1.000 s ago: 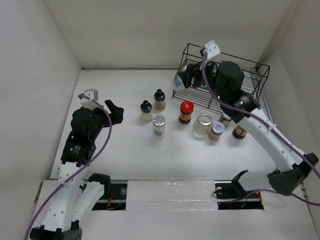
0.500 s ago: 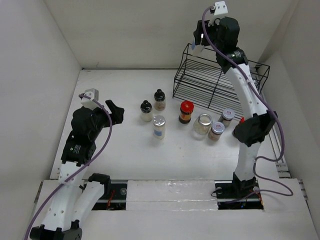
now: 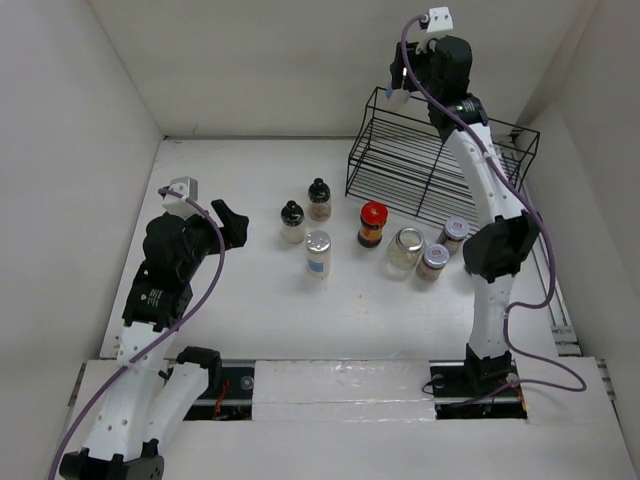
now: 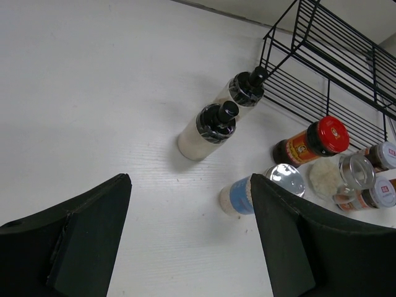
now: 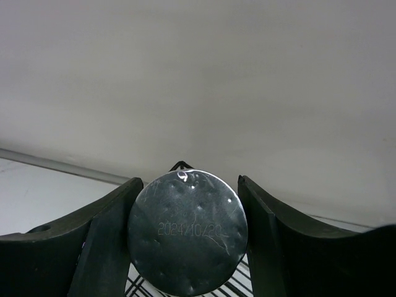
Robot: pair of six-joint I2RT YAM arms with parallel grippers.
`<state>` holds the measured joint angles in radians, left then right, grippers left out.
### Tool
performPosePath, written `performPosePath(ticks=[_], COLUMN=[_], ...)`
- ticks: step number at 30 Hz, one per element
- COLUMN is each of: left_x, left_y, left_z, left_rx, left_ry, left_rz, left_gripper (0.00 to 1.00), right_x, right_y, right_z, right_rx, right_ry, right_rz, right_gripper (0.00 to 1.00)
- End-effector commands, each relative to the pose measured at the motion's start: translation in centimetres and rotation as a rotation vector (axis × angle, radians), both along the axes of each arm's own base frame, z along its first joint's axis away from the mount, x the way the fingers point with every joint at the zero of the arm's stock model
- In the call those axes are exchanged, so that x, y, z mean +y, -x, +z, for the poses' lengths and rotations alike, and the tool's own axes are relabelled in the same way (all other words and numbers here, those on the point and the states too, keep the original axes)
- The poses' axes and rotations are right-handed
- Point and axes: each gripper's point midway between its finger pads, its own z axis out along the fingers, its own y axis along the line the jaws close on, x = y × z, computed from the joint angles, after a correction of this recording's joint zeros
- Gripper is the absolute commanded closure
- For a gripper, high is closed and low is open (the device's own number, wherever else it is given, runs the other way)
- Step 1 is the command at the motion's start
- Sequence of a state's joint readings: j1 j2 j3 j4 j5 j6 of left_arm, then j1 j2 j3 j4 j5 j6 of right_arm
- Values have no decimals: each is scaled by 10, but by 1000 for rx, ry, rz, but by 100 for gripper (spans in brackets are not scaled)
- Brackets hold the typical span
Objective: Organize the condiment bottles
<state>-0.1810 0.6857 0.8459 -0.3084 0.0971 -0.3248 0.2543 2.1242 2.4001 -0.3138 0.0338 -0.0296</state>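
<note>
The robot's right gripper next needs to go down and to its left in the top view, to the rack's empty far corner, and let go of the bottle.
My right gripper is raised high by the back wall, above the rack's top left corner. It is shut on a silver-lidded blue-labelled bottle, whose lid faces the right wrist camera between the fingers. My left gripper is open and empty at the table's left. On the table stand two black-capped pale bottles, a silver-lidded blue-labelled bottle, a red-capped amber bottle, a clear jar and two small silver-lidded jars. The left wrist view shows the blue-labelled bottle and the black-capped ones.
The black wire rack stands at the back right, with no bottle showing on it. White walls enclose the table at the left, back and right. The right arm's lower links stand just right of the jars.
My right gripper has carried the blue-labelled bottle from the rack's left side to the back wall above the rack. In the last half second it moved down a little. The left arm is still.
</note>
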Motion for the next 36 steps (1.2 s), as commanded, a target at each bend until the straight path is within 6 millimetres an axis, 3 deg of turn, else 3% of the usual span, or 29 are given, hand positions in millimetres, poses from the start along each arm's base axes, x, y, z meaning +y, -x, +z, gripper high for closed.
performPosePath(ticks=[1,8,16,30,32,33,36], left_x=[0,0,0,0,0,0,0], left_y=[-4,-4,-6,-6,-6,-6,-4], left_z=[7,7,5,5,5,5,7], left_rx=[-30,-30,-21,-21,-21,-21,-30], left_ry=[-3,-3,-5,-5,-5,-5,-3], left_rz=[-4,-4,-4,-4,-4,-4,-4], left_gripper=[27,27,27,27,27,27,27], right_x=[-11,-3,16,21,23,23,29], right_y=[1,-8,-22,-42,-41,-41,-40], right_z=[63,56,-1,-68,-68,-64,-64], right_rx=[-190,-197,-83,59,63,57,64], right_ry=[-55,-66,-58,-60,-71,-83,-103], right_rz=[-33,-6,51,90,100,100,128], right_gripper=[57,56,56,52,50,41,30])
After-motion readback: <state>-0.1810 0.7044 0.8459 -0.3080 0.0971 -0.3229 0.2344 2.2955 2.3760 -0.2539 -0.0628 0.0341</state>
